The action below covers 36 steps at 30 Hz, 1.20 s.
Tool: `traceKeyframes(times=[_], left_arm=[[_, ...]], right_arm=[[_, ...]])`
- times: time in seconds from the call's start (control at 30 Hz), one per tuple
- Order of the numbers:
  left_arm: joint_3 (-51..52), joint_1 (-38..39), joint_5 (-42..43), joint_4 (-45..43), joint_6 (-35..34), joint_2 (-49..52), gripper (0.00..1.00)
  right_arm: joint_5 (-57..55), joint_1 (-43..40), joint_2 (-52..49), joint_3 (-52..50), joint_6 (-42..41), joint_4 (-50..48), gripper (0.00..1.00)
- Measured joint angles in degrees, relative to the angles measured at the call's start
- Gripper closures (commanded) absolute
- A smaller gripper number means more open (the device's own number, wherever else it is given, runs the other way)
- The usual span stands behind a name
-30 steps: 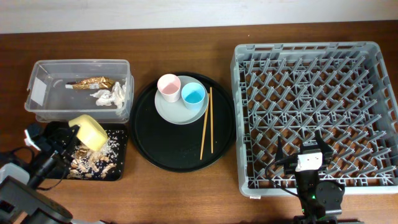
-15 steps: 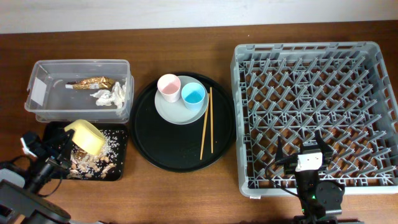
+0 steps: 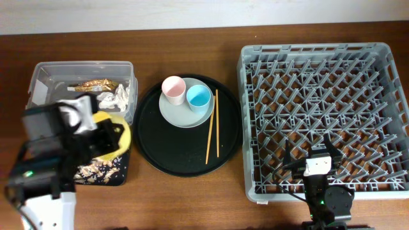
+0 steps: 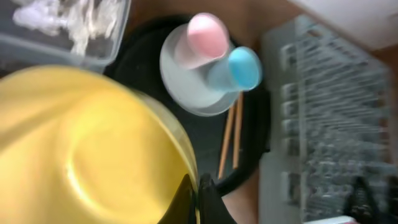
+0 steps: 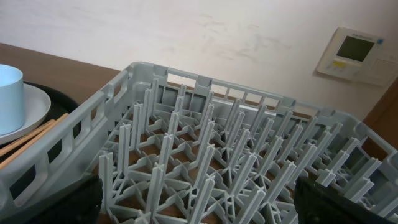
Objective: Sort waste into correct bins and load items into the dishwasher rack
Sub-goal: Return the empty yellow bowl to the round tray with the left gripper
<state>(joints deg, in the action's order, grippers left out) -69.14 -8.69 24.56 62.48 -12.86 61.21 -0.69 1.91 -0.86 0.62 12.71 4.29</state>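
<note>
Next I need to carry the bowl [image 3: 118, 137] across and down to release it, since the round tray's bare part [image 3: 171, 147] lies below my left gripper, to its right in the overhead view.
My left gripper [image 4: 196, 198] is shut on the rim of the yellow bowl [image 4: 81, 149] and holds it raised over the shallow black tray [image 3: 102, 174], which holds beige food scraps. In the overhead view the bowl [image 3: 118, 137] shows beside the left arm. The clear tub [image 3: 80, 89] holds the brown-gold wrapper [image 3: 96, 84] and white tissue [image 3: 118, 97]. The pink cup [image 3: 172, 87] and light-blue cup [image 3: 199, 97] stand on the grey plate [image 3: 185, 114]. The chopsticks [image 3: 212, 124] lie beside it. My right gripper [image 3: 317, 155] is open over the front of the dishwasher rack [image 3: 323, 115].
The plate, cups and chopsticks sit on a large round black tray [image 3: 185, 153] in the middle of the wooden table. The rack [image 5: 205, 155] fills the right wrist view. A wall thermostat [image 5: 353, 55] is behind it.
My left arm has risen and swung right with the yellow bowl, lifting it off the black tray. The right arm has not moved.
</note>
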Motion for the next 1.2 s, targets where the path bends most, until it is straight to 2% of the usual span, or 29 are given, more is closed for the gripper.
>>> traceKeyframes(times=[0.07,0.13,0.23,0.37,0.7,0.73,0.77,0.8,0.97,1.1,1.17,1.2], left_arm=[[0.0,15.3,-7.3,-1.3,-3.7,3.8,1.00],[0.0,24.0,-13.0,-1.9,-5.4,8.8,1.00],[-0.1,33.2,-18.1,-4.0,-6.6,17.1,1.00],[-0.1,40.1,-20.9,-7.9,-6.8,29.9,1.00],[0.0,41.0,-26.4,-9.9,-10.0,37.6,0.99],[0.0,41.0,-26.8,-9.9,-10.2,38.1,0.87],[0.0,41.0,-27.1,-9.9,-10.4,38.6,0.63],[0.1,41.0,-27.6,-10.1,-10.9,38.8,0.51],[0.0,41.0,-28.0,-11.0,-10.8,38.8,0.48],[-5.5,38.9,-28.0,-5.4,-10.8,38.1,0.47],[-11.0,34.2,-28.0,-2.1,-10.8,34.6,0.37],[-12.5,32.4,-28.0,-1.6,-10.6,32.9,0.36]], right_arm=[[0.0,0.0,0.0,0.0,0.0,0.0,0.01],[0.0,0.0,0.0,0.0,0.0,0.0,0.02],[0.0,0.0,0.0,0.0,0.0,0.0,0.02],[0.0,0.0,0.0,0.0,0.0,0.0,0.02],[0.0,0.0,0.0,0.0,0.0,0.0,0.02],[0.0,0.0,0.0,0.0,0.0,0.0,0.02],[0.0,0.0,0.0,0.0,0.0,0.0,0.01],[0.0,0.0,0.0,0.0,0.0,0.0,0.02],[0.0,0.0,0.0,0.0,0.0,0.0,0.02],[0.0,0.0,0.0,0.0,0.0,0.0,0.02],[0.0,0.0,0.0,0.0,0.0,0.0,0.02],[0.0,0.0,0.0,0.0,0.0,0.0,0.02]])
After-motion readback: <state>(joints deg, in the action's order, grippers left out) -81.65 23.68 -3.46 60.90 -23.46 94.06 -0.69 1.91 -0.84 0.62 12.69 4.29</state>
